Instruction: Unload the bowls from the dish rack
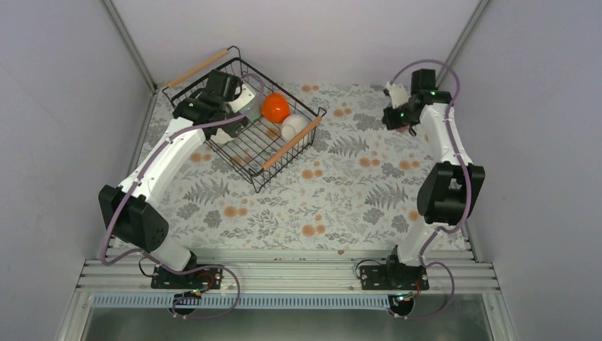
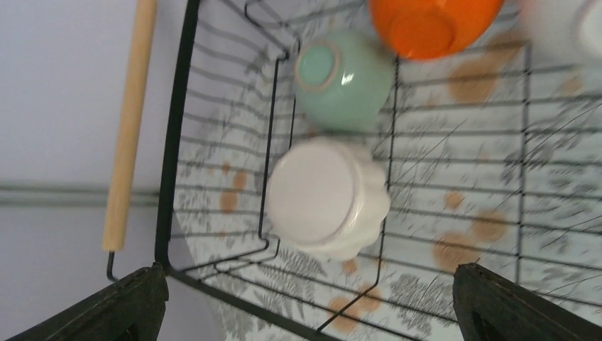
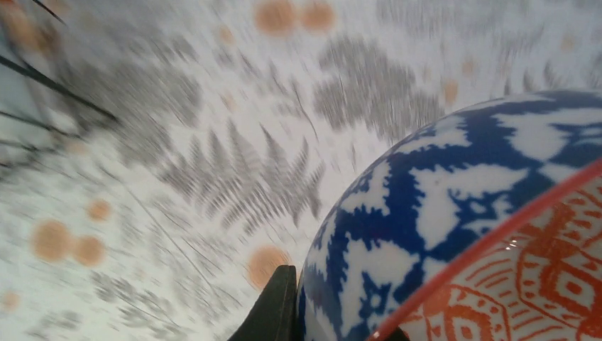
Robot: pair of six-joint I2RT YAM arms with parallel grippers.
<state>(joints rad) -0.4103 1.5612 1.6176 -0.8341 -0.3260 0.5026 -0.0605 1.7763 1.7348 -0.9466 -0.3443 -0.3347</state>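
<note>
The tablecloth is clear below my right gripper and somewhat back toward the base, so my right gripper should next lower the blue-and-white bowl back there and let it go.
The black wire dish rack (image 1: 248, 147) stands at the back left. In it lie an orange bowl (image 1: 275, 106) and a plain white bowl (image 1: 293, 126). My left gripper (image 1: 226, 91) hovers over the rack's left end, open and empty. The left wrist view shows the rack rim (image 2: 170, 177) and, upside down, a scallop-edged white bowl (image 2: 326, 195), a pale green bowl (image 2: 344, 78), the orange bowl (image 2: 433, 25) and the white bowl (image 2: 568, 28), with the open gripper (image 2: 309, 284) just short of the scalloped one. My right gripper (image 1: 399, 114) is shut on a blue-and-white bowl with a red-patterned inside (image 3: 461, 213), held at the back right.
A fern-and-dot tablecloth (image 1: 341, 192) covers the table. Grey walls close in the left, back and right sides. The rack's wooden handles (image 1: 292, 142) (image 2: 131, 121) stick up at each end. The right wrist view is motion-blurred.
</note>
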